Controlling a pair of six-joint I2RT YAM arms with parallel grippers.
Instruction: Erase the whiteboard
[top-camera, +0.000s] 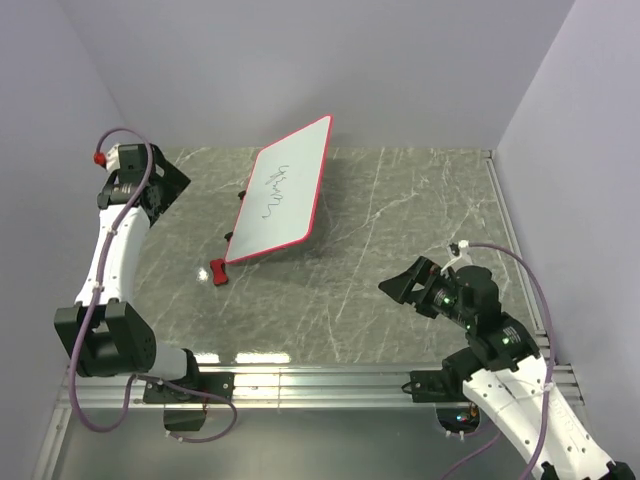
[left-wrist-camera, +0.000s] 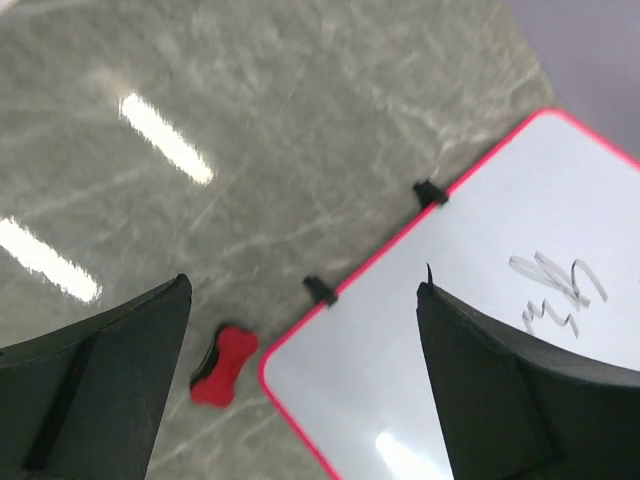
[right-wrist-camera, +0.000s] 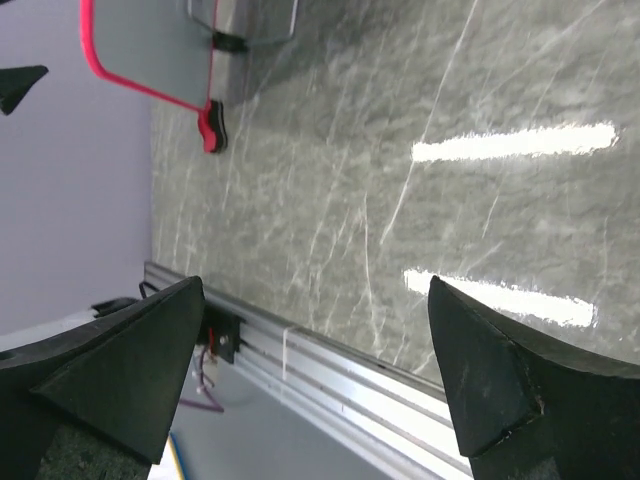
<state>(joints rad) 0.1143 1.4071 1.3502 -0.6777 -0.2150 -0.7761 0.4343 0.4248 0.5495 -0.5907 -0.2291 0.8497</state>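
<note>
The red eraser block's narrow middle (top-camera: 219, 272) (left-wrist-camera: 226, 368) is below my left gripper and nearer my base. My left gripper needs to move down and back onto it next.
The whiteboard (top-camera: 288, 200), white with a thin red rim, stands propped at a tilt at the back middle of the table, with dark scribbles (top-camera: 277, 185) on its face. It also shows in the left wrist view (left-wrist-camera: 470, 310) and, at the top left, in the right wrist view (right-wrist-camera: 150, 45). A small red eraser block (top-camera: 218, 271) lies on the table by the board's near left corner and shows in both wrist views (left-wrist-camera: 224, 364) (right-wrist-camera: 213, 125). My left gripper (top-camera: 170, 188) is open and empty, left of the board. My right gripper (top-camera: 405, 283) is open and empty, at the right front.
The grey marble tabletop (top-camera: 400, 220) is walled by white panels at the left, back and right. An aluminium rail (top-camera: 330, 382) runs along the near edge. Black feet (left-wrist-camera: 430, 192) stick out from the board's left rim.
</note>
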